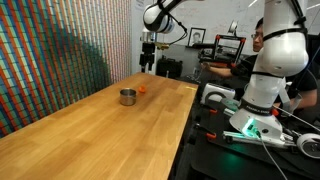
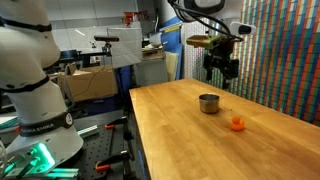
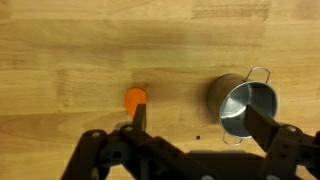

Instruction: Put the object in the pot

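I will lower my gripper away from the pot (image 2: 208, 103) and onto the orange object (image 2: 238, 124), because that object is below my fingertips and to their left in the wrist view.
The object (image 1: 143, 89) is a tiny bright orange roundish item on the wooden table, next to the pot (image 1: 128, 97), a small shiny grey metal pot. Both also show in an exterior view, the object (image 2: 237, 123) and the pot (image 2: 208, 103). In the wrist view the object (image 3: 135, 99) lies left of the pot (image 3: 246, 108), which has a small handle. My gripper (image 1: 148, 66) hangs well above the table, over the object and pot, and also shows high in an exterior view (image 2: 221, 72). Its fingers (image 3: 198, 122) are spread apart and empty.
The long wooden table (image 1: 90, 135) has its edge toward my own white robot arm (image 1: 262, 70) and equipment. A colourful patterned wall (image 1: 60, 50) runs along the table's other side. A person (image 1: 255, 45) sits behind.
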Controlling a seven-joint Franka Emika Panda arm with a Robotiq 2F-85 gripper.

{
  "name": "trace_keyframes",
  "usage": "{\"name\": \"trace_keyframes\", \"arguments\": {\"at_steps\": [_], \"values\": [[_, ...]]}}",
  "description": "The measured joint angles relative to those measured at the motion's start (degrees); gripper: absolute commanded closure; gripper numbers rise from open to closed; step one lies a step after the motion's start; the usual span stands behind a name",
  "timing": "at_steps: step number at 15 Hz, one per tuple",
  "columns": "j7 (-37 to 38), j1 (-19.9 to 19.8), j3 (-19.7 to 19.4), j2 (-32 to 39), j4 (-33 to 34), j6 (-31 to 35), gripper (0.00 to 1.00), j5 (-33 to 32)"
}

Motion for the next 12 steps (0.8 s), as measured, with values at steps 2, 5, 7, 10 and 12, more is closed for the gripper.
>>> {"name": "trace_keyframes", "arguments": {"at_steps": [2,5,7,10,12], "values": [[0.06,0.00,0.53,4.39,2.51,2.50,0.00,-0.68],[0.18,-0.48,0.55,9.60,5.76,4.74,0.00,-2.27],[0.31,-1.26,0.46,12.31,7.38,5.65,0.00,-3.66],[0.70,-2.18,0.13,15.44,8.39,9.28,0.00,-6.03],[1.28,-2.37,0.02,17.17,8.41,11.90,0.00,-7.12]]}}
